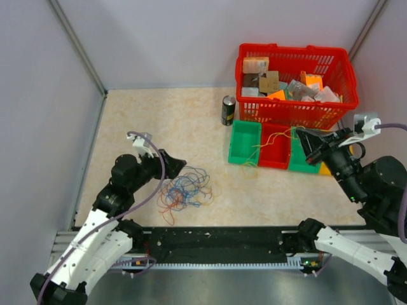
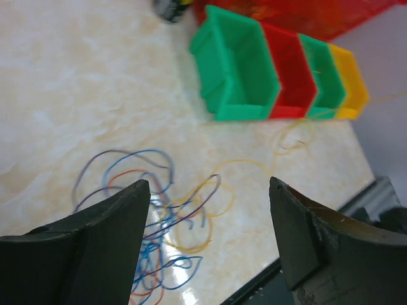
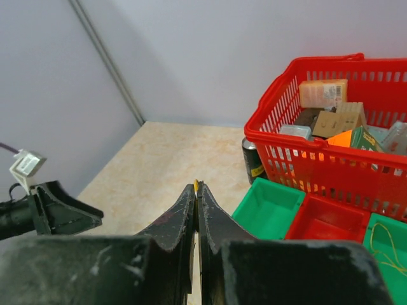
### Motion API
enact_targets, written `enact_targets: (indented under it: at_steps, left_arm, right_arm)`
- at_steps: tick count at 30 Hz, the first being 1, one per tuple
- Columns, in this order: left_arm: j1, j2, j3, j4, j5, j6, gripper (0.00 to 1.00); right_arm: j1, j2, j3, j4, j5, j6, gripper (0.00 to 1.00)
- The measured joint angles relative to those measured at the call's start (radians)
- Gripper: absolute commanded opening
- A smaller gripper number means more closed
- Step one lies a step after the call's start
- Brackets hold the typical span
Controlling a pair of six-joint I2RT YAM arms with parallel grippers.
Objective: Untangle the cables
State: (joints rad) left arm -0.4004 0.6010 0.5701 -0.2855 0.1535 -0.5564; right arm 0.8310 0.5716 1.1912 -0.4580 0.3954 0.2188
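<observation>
Next, my left gripper goes down and to the right in the top view onto the yellow loop facing the bins, which arcs clear of the tangle.
A tangle of thin blue, red and orange cables lies on the table in front of the left arm. In the left wrist view the tangle also has yellow loops in it. My left gripper is open and empty, just above the tangle's far left edge; its jaws stand wide apart. My right gripper is shut over the row of bins, and a bit of yellow wire shows at its tips. A yellow cable trails from there across the bins onto the table.
Green, red, green and yellow bins stand in a row at right. Behind them is a red basket full of boxes, with a dark can beside it. Walls close in on the left and back.
</observation>
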Motion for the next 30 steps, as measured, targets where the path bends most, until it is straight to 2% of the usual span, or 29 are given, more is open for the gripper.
enact_targets:
  at_steps: [3,5,8,12,16,18,21,25,30]
  left_arm:
    - [-0.066,0.061,0.019,0.11,0.119,0.024,0.8]
    - [-0.177,0.137,0.034,0.158,0.148,0.06,0.81]
    - [-0.353,0.285,0.095,0.185,0.152,0.139,0.83]
    - [-0.488,0.46,0.184,0.206,0.126,0.257,0.82]
    - [-0.507,0.619,0.266,0.223,0.189,0.323,0.75]
    - [-0.512,0.705,0.299,0.231,0.221,0.332,0.68]
    - [-0.528,0.76,0.295,0.223,0.2,0.323,0.7]
    - [-0.561,0.726,0.252,0.215,0.093,0.249,0.75]
    - [-0.577,0.603,0.214,0.171,-0.081,0.115,0.76]
  right_arm:
    - [0.0,-0.019,0.002,0.0,-0.031,0.002,0.0]
    - [0.0,-0.035,0.011,0.0,-0.053,0.004,0.0]
    - [0.0,-0.04,0.035,-0.001,-0.086,0.008,0.0]
    - [0.0,-0.043,0.056,-0.008,-0.128,0.011,0.0]
    - [0.0,-0.052,0.062,-0.022,-0.152,0.01,0.0]
    - [0.0,-0.06,0.062,-0.028,-0.158,0.01,0.0]
    - [0.0,-0.072,0.062,-0.038,-0.16,0.009,0.0]
    - [0.0,-0.087,0.062,-0.042,-0.158,0.008,0.0]
    - [0.0,-0.089,0.06,-0.048,-0.155,0.0,0.0]
